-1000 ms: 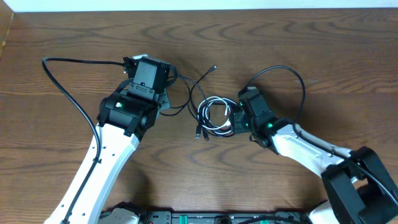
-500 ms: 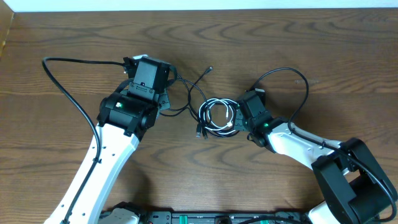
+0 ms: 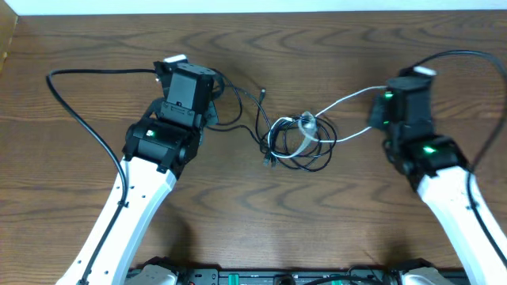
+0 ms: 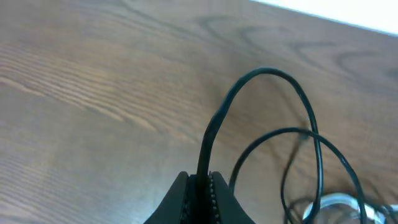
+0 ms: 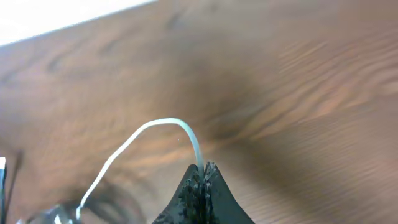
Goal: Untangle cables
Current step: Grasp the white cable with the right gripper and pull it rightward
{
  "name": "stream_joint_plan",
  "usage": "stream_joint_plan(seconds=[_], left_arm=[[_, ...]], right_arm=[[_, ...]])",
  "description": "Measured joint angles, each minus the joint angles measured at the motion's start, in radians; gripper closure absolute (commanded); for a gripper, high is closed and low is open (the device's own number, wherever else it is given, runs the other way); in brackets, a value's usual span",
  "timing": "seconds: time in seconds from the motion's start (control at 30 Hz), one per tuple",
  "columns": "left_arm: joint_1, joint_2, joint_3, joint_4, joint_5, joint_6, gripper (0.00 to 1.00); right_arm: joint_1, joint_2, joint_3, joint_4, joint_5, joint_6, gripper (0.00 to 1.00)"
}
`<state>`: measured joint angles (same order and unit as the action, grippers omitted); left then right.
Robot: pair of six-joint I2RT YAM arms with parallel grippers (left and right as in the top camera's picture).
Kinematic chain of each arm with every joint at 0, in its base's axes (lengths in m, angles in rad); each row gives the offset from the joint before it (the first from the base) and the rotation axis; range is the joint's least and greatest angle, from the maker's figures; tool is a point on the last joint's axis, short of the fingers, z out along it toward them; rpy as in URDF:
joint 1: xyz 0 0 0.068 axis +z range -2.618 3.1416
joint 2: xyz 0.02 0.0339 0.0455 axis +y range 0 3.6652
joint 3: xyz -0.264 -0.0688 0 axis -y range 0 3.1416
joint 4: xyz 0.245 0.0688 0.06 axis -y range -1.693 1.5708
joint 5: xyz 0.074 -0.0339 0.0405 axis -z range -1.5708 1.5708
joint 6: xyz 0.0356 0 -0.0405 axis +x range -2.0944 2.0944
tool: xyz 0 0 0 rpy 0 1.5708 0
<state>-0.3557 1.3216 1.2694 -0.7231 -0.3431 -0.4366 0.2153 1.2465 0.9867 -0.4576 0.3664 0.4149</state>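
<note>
My left gripper will next open beside the tangle and then let the black cable go onto the table.
The cables [image 3: 297, 141] lie in a tangle of black and white loops at the table's middle. A white cable [image 3: 348, 99] runs out of the tangle to the right, up into my right gripper [image 3: 380, 99]. In the right wrist view that gripper [image 5: 203, 168] is shut on the white cable [image 5: 149, 127], which arches left from the jaws. A black cable [image 3: 242, 99] leads from the tangle to my left gripper [image 3: 214, 104]. The left wrist view shows this gripper [image 4: 202, 180] shut on the black cable [image 4: 261, 71], which loops up and right toward the tangle [image 4: 339, 205].
Each arm's own thick black wire arcs over the wooden table [image 3: 253, 214]: one at the left [image 3: 79, 111], one at the far right [image 3: 467, 55]. A small plug end [image 3: 261, 92] of a black cable lies above the tangle. The table's far edge [image 3: 253, 9] runs along the top.
My right gripper closed on the white cable and drew back to the right and away, stretching that cable and dragging the tangle rightward. The left gripper kept its hold and shifted slightly away.
</note>
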Motion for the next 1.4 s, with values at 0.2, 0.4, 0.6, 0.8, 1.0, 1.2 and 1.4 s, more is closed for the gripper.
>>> stream_joint_plan(seconds=[0.2, 0.4, 0.6, 0.8, 1.0, 1.2, 1.4], left_arm=[[0.129, -0.062, 0.000, 0.100, -0.044, -0.003, 0.92], [0.233, -0.132, 0.002, 0.098, 0.058, -0.039, 0.92], [0.232, -0.035, 0.005, 0.007, 0.327, -0.042, 0.92], [0.231, 0.125, 0.005, -0.060, 0.417, -0.035, 0.48], [0.231, 0.182, 0.005, -0.034, 0.451, 0.040, 0.15], [0.230, 0.127, 0.005, -0.002, 0.666, 0.129, 0.23], [0.066, 0.106, 0.003, -0.018, 0.820, 0.283, 0.24]], right_arm=[[-0.140, -0.066, 0.003, -0.005, 0.162, -0.037, 0.99], [-0.236, -0.067, 0.003, -0.027, 0.134, -0.034, 0.99], [-0.237, -0.067, 0.003, -0.046, -0.176, -0.095, 0.99], [-0.237, -0.027, 0.005, -0.132, -0.417, -0.159, 0.99], [-0.237, 0.023, 0.005, -0.161, -0.419, -0.168, 0.99], [-0.237, 0.023, 0.005, -0.160, -0.419, -0.171, 0.99], [-0.237, 0.023, 0.005, -0.161, -0.419, -0.171, 0.99]])
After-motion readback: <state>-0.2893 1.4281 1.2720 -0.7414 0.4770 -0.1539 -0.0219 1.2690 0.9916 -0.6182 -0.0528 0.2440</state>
